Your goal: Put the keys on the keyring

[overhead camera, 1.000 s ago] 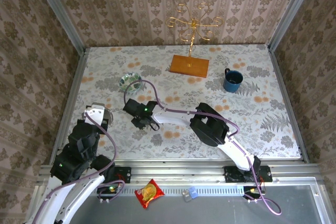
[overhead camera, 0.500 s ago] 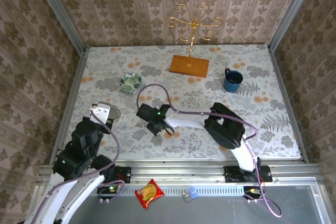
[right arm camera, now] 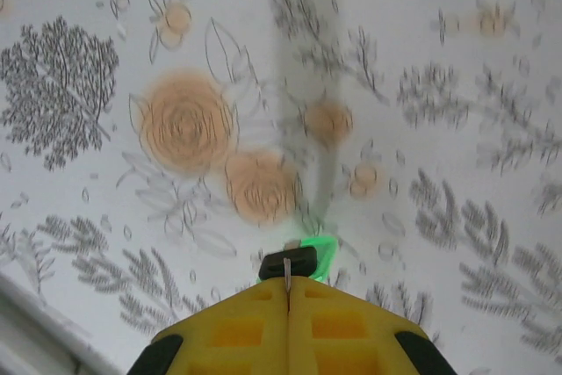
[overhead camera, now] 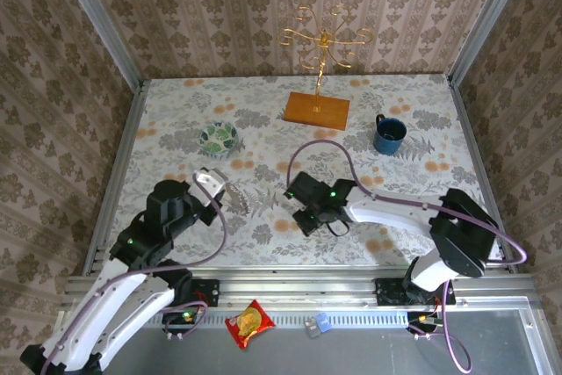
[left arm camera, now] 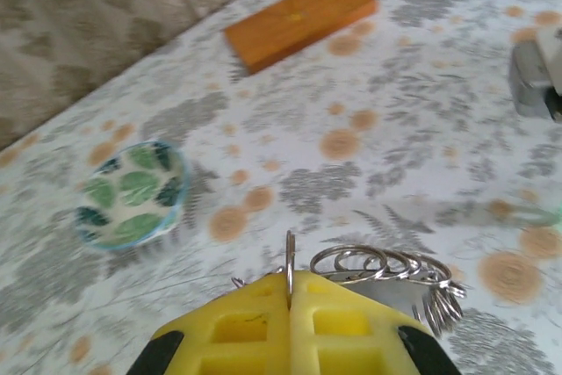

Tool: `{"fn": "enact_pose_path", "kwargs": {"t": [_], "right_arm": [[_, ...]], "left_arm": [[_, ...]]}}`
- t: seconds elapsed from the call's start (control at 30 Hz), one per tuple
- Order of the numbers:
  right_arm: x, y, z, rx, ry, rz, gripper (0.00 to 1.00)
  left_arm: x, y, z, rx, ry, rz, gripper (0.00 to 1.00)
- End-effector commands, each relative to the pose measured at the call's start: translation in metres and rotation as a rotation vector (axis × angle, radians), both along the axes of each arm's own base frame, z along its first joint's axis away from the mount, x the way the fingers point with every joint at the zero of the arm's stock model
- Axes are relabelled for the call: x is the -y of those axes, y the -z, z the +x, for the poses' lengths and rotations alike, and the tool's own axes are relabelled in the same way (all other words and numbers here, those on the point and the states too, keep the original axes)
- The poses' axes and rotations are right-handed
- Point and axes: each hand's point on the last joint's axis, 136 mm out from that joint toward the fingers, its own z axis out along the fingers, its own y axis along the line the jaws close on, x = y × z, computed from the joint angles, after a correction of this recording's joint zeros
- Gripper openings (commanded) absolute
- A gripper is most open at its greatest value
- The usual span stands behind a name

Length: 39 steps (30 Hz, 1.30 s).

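The right gripper shifts past the orange flowers toward the blue mug next. It then releases the key over the grey leafy sprigs, since the tabletop there is clear.
In the left wrist view my left gripper (left arm camera: 290, 280) is shut on a thin metal ring of the keyring (left arm camera: 290, 256), which stands upright between the yellow fingers. Several more linked rings (left arm camera: 386, 263) fan out to its right. From above, the left gripper (overhead camera: 213, 183) is left of centre, with the bunch of rings beside it. My right gripper (right arm camera: 287, 283) is shut on a key with a bright green head (right arm camera: 323, 248) and a black part, a thin metal edge pinched between the fingers. The right gripper (overhead camera: 307, 217) hangs over the table's middle.
A patterned bowl (overhead camera: 218, 138) sits at the back left. The gold wire stand (overhead camera: 320, 41) rises from its wooden base (overhead camera: 316, 110) at the back centre, and a blue mug (overhead camera: 389, 133) is to the right. A red snack packet (overhead camera: 250, 324) lies on the front rail.
The right gripper shut and swung from beside the bowl toward the table's middle. The left arm reached forward and right, carrying the keyring.
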Motion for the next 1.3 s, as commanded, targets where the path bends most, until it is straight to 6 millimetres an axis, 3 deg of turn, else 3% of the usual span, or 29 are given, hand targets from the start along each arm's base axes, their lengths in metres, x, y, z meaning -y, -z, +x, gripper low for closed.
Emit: {"fn": "enact_pose_path", "kwargs": {"t": [0.0, 0.3, 0.63, 1.03, 1.27], "right_arm": [[0.008, 0.002, -0.015, -0.116, 0.065, 0.106, 0.0], [0.033, 0.007, -0.005, -0.204, 0.197, 0.181, 0.0], [0.033, 0.015, 0.023, -0.19, 0.239, 0.125, 0.0], [0.032, 0.029, 0.045, -0.19, 0.274, 0.074, 0.0], [0.037, 0.031, 0.051, -0.163, 0.283, 0.035, 0.12]], "left_arm": [[0.034, -0.014, -0.013, 0.02, 0.209, -0.052, 0.0], [0.077, 0.005, -0.036, -0.061, 0.439, 0.005, 0.0], [0.103, 0.02, -0.041, -0.12, 0.515, 0.0, 0.0], [0.115, 0.017, -0.039, -0.112, 0.526, -0.022, 0.0], [0.115, 0.018, -0.039, -0.113, 0.518, -0.018, 0.0]]}}
